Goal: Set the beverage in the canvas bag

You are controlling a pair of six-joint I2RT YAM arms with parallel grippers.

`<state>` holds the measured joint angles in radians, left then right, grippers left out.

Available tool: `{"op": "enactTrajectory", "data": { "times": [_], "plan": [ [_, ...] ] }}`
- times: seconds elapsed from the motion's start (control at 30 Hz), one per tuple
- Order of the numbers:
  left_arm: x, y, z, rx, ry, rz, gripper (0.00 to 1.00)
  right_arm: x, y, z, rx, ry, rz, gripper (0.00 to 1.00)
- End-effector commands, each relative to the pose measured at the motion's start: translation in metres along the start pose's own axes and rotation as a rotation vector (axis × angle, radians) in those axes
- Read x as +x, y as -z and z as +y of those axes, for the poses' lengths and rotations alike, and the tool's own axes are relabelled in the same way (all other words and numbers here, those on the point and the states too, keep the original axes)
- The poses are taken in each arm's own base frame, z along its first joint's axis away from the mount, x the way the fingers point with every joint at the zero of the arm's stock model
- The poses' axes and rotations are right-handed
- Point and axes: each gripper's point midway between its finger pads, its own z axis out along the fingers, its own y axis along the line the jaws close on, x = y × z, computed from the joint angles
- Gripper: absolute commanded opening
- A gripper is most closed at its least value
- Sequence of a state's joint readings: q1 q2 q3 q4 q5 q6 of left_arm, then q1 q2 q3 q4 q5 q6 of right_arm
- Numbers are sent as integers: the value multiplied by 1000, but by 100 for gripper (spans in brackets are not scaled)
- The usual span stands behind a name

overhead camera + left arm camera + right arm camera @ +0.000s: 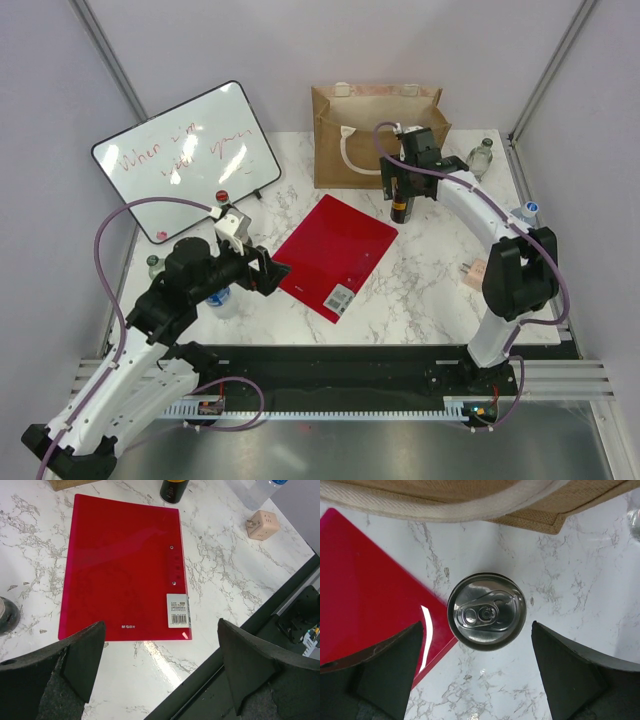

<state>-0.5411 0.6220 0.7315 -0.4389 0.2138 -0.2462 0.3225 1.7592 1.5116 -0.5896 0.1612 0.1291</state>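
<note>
My right gripper's wide-open fingers will go down around the can's upper body (pixel 401 195) (pixel 486 612) next and close there.
The beverage is a dark can (pixel 400 209) standing upright on the marble table, just in front of the canvas bag (pixel 372 135), which is tan with a white loop handle. In the right wrist view I look straight down on the can's silver top (pixel 486 611). My right gripper (pixel 477 630) is open, its fingers wide on either side and above the can, touching nothing. The bag's pale handle (pixel 445 507) runs across the top of that view. My left gripper (pixel 161 625) is open and empty over the near edge of a red folder (pixel 125 565). The can's base (pixel 174 490) shows in the left wrist view.
The red folder (pixel 335 255) lies mid-table beside the can. A whiteboard (pixel 185 160) leans at back left. A glass bottle (pixel 482 157) and a plastic bottle (pixel 525 212) stand at the right. A pink plug cube (pixel 477 272) lies near the right arm. A bottle (pixel 222 300) sits under the left arm.
</note>
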Motion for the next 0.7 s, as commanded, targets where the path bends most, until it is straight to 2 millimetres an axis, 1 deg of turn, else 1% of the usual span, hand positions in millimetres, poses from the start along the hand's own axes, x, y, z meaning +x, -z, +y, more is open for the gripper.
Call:
{"op": "enactTrajectory", "data": {
  "times": [0.0, 0.17, 0.33, 0.43, 0.5, 0.63, 0.67],
  "plan": [
    [-8, 0, -4, 19, -18, -27, 100, -20, -8, -6, 44, 28, -56, 95],
    [-7, -1, -4, 18, -18, -24, 100, -10, -27, -16, 107, 68, -33, 93],
    [-8, -1, -3, 15, -20, -26, 100, -6, -37, -13, 99, 84, -18, 90],
    [-6, -2, -3, 17, -18, -18, 100, -9, -36, -12, 95, 79, -27, 88],
    [-6, -2, -4, 21, -18, -16, 100, -13, -37, -7, 69, 76, -40, 87],
    [-7, -2, -3, 15, -19, -19, 100, -17, -39, -6, 73, 68, -50, 85],
    [-6, -2, -3, 15, -19, -17, 100, -18, -39, -6, 74, 63, -51, 82]
  ]
}}
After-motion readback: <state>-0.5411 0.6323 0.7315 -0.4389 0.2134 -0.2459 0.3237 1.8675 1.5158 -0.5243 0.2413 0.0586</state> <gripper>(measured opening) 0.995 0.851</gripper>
